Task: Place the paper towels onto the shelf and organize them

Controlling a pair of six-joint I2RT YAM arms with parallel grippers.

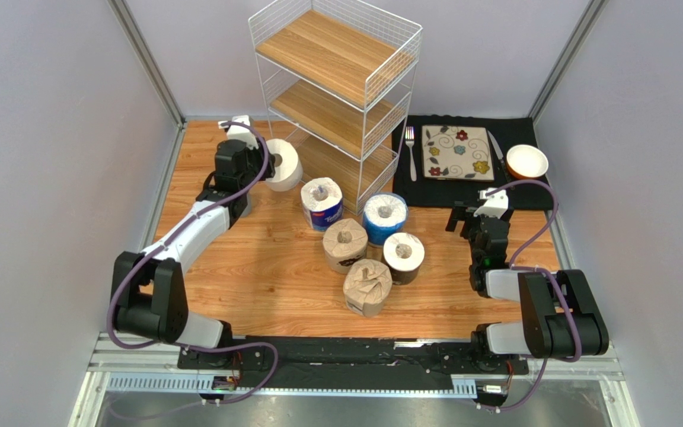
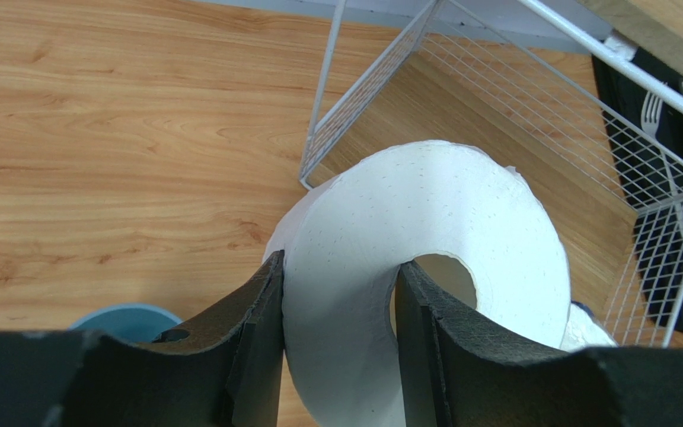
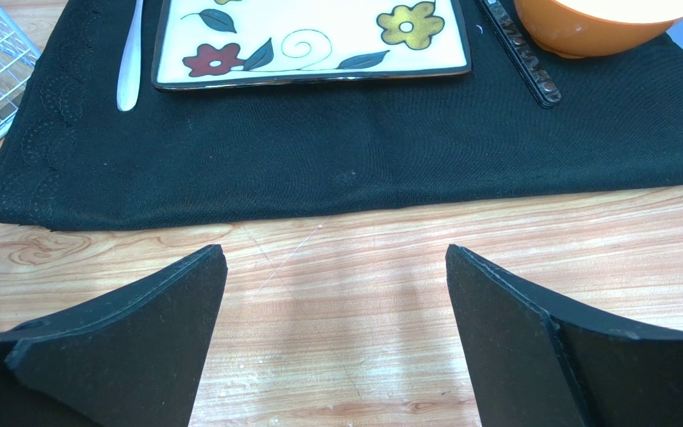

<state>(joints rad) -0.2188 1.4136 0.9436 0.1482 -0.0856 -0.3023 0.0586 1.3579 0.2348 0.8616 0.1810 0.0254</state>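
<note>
The left gripper moves its roll over that board's nearest end (image 1: 313, 155) (image 2: 405, 117) next, then lowers the roll.
My left gripper (image 1: 260, 163) is shut on the plain white roll (image 1: 284, 164), one finger inside its core and one on the outside, holding it just left of the shelf's lowest tier. The roll (image 2: 425, 258) fills the left wrist view between my fingers (image 2: 251, 338). The shelf (image 1: 336, 84) is a white wire rack with three wooden boards, all bare. On the table stand the blue-labelled roll (image 1: 322, 202), the blue-wrapped roll (image 1: 384, 216), two tan-wrapped rolls (image 1: 345, 244) (image 1: 367, 286) and the dark-wrapped roll (image 1: 404, 256). My right gripper (image 1: 477, 213) is open and empty (image 3: 336, 338) above bare table.
A black cloth (image 1: 470, 178) at the back right carries a flowered plate (image 1: 457, 152), a fork (image 1: 410, 151), a knife (image 1: 495, 147) and an orange bowl (image 1: 527, 161). A blue cup rim (image 2: 122, 318) shows below my left fingers. Grey walls close in both sides.
</note>
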